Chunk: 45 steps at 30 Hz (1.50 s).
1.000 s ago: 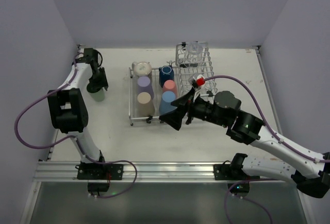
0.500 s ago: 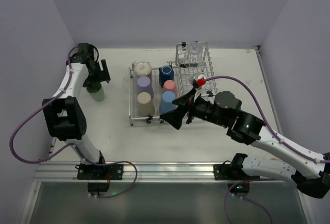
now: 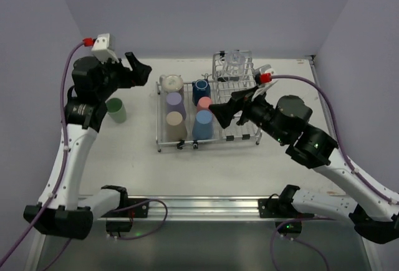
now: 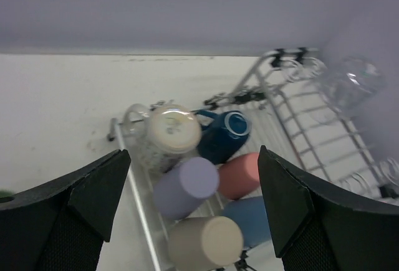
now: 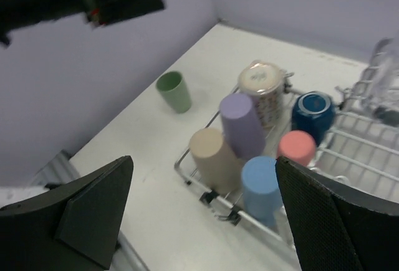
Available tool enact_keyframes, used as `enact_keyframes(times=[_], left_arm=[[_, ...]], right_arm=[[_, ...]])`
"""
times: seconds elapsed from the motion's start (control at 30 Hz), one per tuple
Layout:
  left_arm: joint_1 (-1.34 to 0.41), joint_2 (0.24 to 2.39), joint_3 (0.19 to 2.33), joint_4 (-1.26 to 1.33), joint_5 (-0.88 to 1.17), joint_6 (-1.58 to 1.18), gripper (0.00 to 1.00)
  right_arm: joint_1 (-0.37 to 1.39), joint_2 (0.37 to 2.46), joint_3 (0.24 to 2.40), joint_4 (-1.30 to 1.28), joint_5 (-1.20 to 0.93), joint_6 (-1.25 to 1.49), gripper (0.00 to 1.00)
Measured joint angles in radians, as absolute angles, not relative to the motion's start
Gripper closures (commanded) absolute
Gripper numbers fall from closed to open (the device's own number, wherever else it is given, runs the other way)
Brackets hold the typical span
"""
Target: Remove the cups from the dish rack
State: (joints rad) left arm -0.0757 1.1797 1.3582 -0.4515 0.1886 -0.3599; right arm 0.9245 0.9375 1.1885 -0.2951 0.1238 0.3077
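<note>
The right gripper swings outward next, turning toward the clear glass (image 3: 234, 63) (image 5: 383, 90), and brings its open fingers around the glass's sides, as the glass stands alone in the taller basket.
The dish rack (image 3: 157, 128) holds six cups on its flat half: speckled cream (image 3: 172, 84), lavender (image 3: 174, 101), tan (image 3: 174, 121), dark blue (image 3: 201, 88), pink (image 3: 205, 103) and light blue (image 3: 203, 123). A clear glass (image 3: 234, 63) sits in the taller basket. A pale green cup (image 3: 115, 109) stands upright on the table left of the rack. My left gripper (image 3: 139, 71) hangs open and empty, high between the green cup and the rack. My right gripper (image 3: 223, 114) is open and empty above the rack's middle. In the left wrist view the lavender cup (image 4: 187, 184) lies between my fingers, far below.
The table's left edge and the side wall are close to the green cup (image 5: 174, 90). Bare tabletop (image 3: 206, 171) lies in front of the rack. The rack's front rim (image 5: 209, 187) carries small black clips.
The left gripper opened, let go of the green cup, rose and swung right toward the rack. The right gripper lifted and drew back a little to the right.
</note>
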Motion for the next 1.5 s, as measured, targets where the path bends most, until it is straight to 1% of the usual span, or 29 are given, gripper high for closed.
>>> enact_keyframes(times=[0.1, 0.17, 0.33, 0.47, 0.67, 0.77, 1.23, 1.3, 1.33, 1.4, 1.43, 1.5], left_arm=[[-0.168, 1.041, 1.234, -0.318, 0.284, -0.387, 0.09], [-0.2, 0.976, 1.137, -0.233, 0.339, -0.408, 0.08], [-0.247, 0.927, 0.924, -0.122, 0.442, -0.432, 0.08], [-0.252, 0.9, 0.843, -0.118, 0.49, -0.43, 0.07], [-0.254, 0.817, 0.832, -0.079, 0.54, -0.406, 0.07], [-0.256, 0.807, 0.833, -0.077, 0.544, -0.396, 0.07], [-0.256, 0.808, 0.833, -0.085, 0.546, -0.375, 0.07], [-0.256, 0.81, 0.833, -0.084, 0.546, -0.374, 0.08], [-0.256, 0.812, 0.833, -0.084, 0.547, -0.375, 0.08], [-0.256, 0.82, 0.833, -0.084, 0.549, -0.375, 0.08], [-0.256, 0.826, 0.833, -0.084, 0.551, -0.376, 0.09], [-0.256, 0.838, 0.833, -0.082, 0.559, -0.382, 0.11]], right_arm=[[0.839, 0.976, 1.262, -0.316, 0.168, 0.284, 0.01], [0.766, 1.009, 1.302, -0.33, 0.202, 0.265, 0.01], [0.648, 1.121, 1.403, -0.38, 0.279, 0.219, 0.01], [0.589, 1.262, 1.497, -0.404, 0.311, 0.189, 0.01], [0.556, 1.486, 1.643, -0.435, 0.328, 0.155, 0.01], [0.546, 1.563, 1.685, -0.447, 0.33, 0.148, 0.01], [0.49, 1.702, 1.769, -0.463, 0.331, 0.145, 0.02], [0.49, 1.716, 1.769, -0.464, 0.329, 0.144, 0.07], [0.49, 1.722, 1.769, -0.464, 0.328, 0.145, 0.15], [0.49, 1.727, 1.768, -0.464, 0.324, 0.143, 0.26], [0.49, 1.727, 1.767, -0.463, 0.322, 0.146, 0.38], [0.49, 1.723, 1.76, -0.451, 0.32, 0.149, 0.55]])
